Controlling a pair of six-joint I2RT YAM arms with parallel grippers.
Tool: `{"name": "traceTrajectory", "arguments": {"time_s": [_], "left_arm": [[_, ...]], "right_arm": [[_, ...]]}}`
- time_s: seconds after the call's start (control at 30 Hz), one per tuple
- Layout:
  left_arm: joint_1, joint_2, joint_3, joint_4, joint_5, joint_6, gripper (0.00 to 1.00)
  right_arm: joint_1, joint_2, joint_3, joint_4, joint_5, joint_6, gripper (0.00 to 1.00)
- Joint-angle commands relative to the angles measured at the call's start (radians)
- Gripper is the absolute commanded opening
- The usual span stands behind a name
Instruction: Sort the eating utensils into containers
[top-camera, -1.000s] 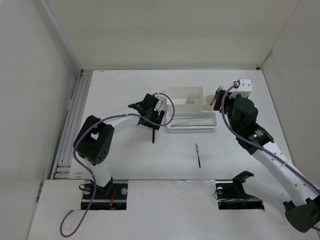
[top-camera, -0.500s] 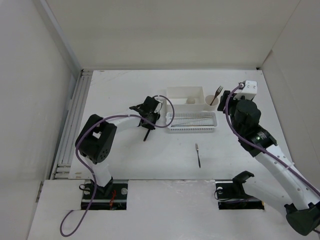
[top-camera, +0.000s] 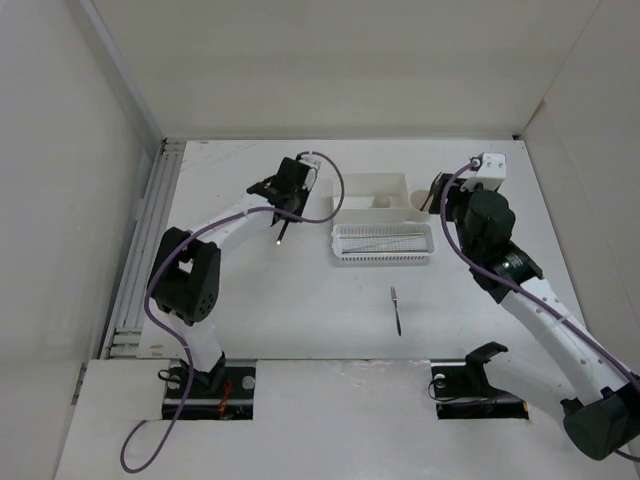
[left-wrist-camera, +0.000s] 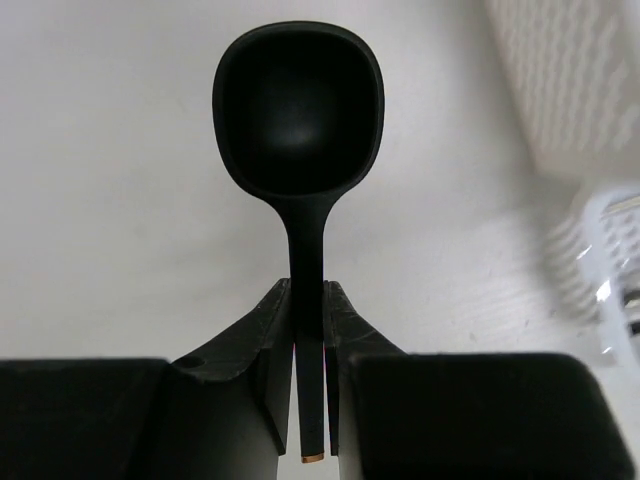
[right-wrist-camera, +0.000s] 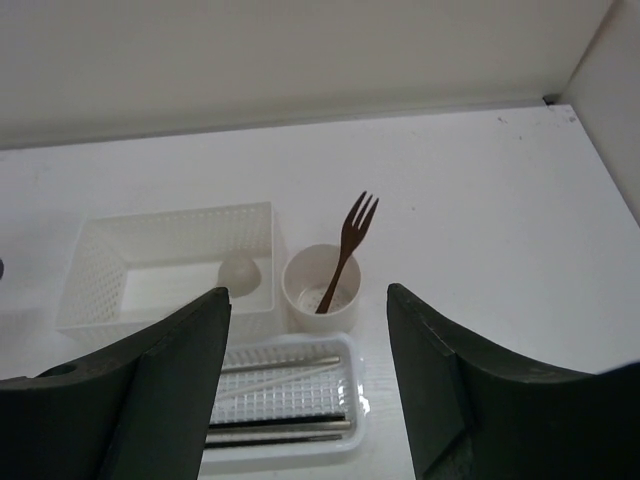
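Observation:
I should next bring my left gripper over the white box (top-camera: 345, 185), to its right in the top view, to release the black spoon (top-camera: 279, 234) with the beige spoon.
My left gripper (left-wrist-camera: 308, 300) is shut on the handle of a black spoon (left-wrist-camera: 298, 110), whose bowl points away from the camera above the table. In the top view this gripper (top-camera: 282, 212) hangs left of the white box (top-camera: 345, 185) with the spoon (top-camera: 279, 234) below it. My right gripper (right-wrist-camera: 307, 292) stands open above the round beige cup (right-wrist-camera: 300, 285), which holds a dark fork (right-wrist-camera: 352, 235). A beige spoon (right-wrist-camera: 240, 272) lies in the box (right-wrist-camera: 170, 215). Pale and dark chopsticks (right-wrist-camera: 280, 375) lie in the basket tray (right-wrist-camera: 357, 400). Another dark fork (top-camera: 397, 310) lies on the table.
The box, cup and tray (top-camera: 432, 245) stand close together at the back middle of the table. A white wall (top-camera: 100, 200) rises on the left and another (top-camera: 590, 150) on the right. The perforated tray edge (left-wrist-camera: 610, 250) shows at the right of the left wrist view.
My left gripper shut on the black spoon, lifted it off the table and carried it back and to the left. The right arm shifted only slightly near the cup.

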Motion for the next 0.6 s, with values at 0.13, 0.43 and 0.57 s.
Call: {"name": "traceTrajectory", "arguments": {"time_s": [0.13,0.43,0.57], "left_arm": [[-0.063,0.091,0.437,0.029,-0.118,0.234,0.00],[-0.211,0.229,0.497,0.230,0.038,0.584,0.00],[-0.249,0.278,0.523,0.340,0.082,0.659,0.00]], "right_arm": [[-0.237,0.079,0.024,0.298,-0.346,-0.012,0.69],[-0.314,0.145,0.047,0.313,-0.440,-0.099,0.69],[-0.314,0.125,0.047,0.313,-0.429,-0.133,0.69]]}}
